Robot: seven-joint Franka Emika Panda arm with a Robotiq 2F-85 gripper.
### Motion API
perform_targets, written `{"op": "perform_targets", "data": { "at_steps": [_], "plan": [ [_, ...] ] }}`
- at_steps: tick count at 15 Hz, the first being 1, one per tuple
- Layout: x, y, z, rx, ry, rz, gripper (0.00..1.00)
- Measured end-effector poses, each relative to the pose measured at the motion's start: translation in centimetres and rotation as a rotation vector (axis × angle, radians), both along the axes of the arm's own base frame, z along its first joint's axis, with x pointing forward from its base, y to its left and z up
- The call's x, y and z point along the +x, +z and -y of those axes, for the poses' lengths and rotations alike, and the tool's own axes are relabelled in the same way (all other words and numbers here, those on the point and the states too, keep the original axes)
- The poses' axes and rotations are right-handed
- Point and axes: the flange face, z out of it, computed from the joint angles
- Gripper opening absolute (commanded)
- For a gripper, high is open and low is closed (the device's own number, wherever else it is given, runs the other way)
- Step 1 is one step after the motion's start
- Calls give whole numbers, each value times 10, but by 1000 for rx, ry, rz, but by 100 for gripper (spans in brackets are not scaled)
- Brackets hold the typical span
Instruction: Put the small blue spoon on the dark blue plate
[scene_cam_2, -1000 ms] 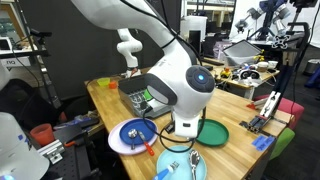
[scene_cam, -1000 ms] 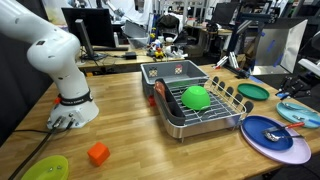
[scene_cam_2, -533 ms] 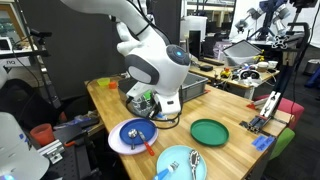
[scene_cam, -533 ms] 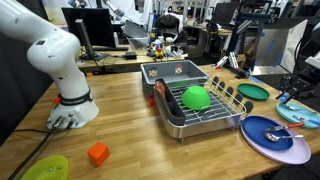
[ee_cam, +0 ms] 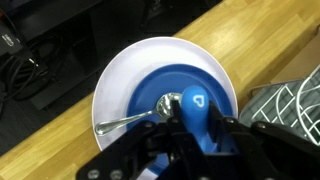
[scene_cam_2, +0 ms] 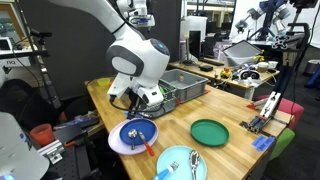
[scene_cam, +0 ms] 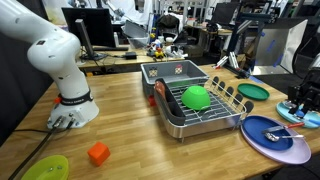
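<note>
The gripper is still above the open part of the dark blue plate beside the metal spoon [ee_cam: 130, 119], so it needs to go down and turn onto that part next.
In the wrist view my gripper [ee_cam: 196, 128] is shut on the small blue spoon [ee_cam: 194, 108], whose rounded end sticks out from between the jaws. The spoon hangs over the dark blue plate [ee_cam: 160, 78], which is stacked on a larger pale plate [ee_cam: 113, 88]. A metal spoon [ee_cam: 130, 119] lies on the dark blue plate, its bowl just beside the blue spoon. In both exterior views the gripper [scene_cam_2: 147, 99] [scene_cam: 301, 101] hovers above the dark blue plate [scene_cam_2: 135, 131] [scene_cam: 262, 129]. I cannot tell whether the blue spoon touches the plate.
A dish rack [scene_cam: 200, 113] holds a green bowl [scene_cam: 196, 97]. A green plate [scene_cam_2: 209, 131] and a light blue plate [scene_cam_2: 180, 163] with utensils lie nearby. An orange block [scene_cam: 98, 153] and a yellow-green plate [scene_cam: 45, 168] sit at the near table edge.
The arm has swung away from the light blue plate and now stands over the dark blue plate, with the gripper higher above it.
</note>
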Motion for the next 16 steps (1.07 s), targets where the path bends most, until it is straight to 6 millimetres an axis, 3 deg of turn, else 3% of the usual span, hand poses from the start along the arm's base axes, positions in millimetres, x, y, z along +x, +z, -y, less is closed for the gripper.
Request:
{"op": "perform_targets", "data": {
  "at_steps": [5,6,9,13,16],
  "plan": [
    [1,0,1,-1,-3,1,28],
    [1,0,1,-1,-3,1,7],
    [2,0,-5,-1,14,1,7],
    [7,-6,-58,-1,174,-22,7],
    [2,-21,-94,21,309,-65,7]
  ]
}}
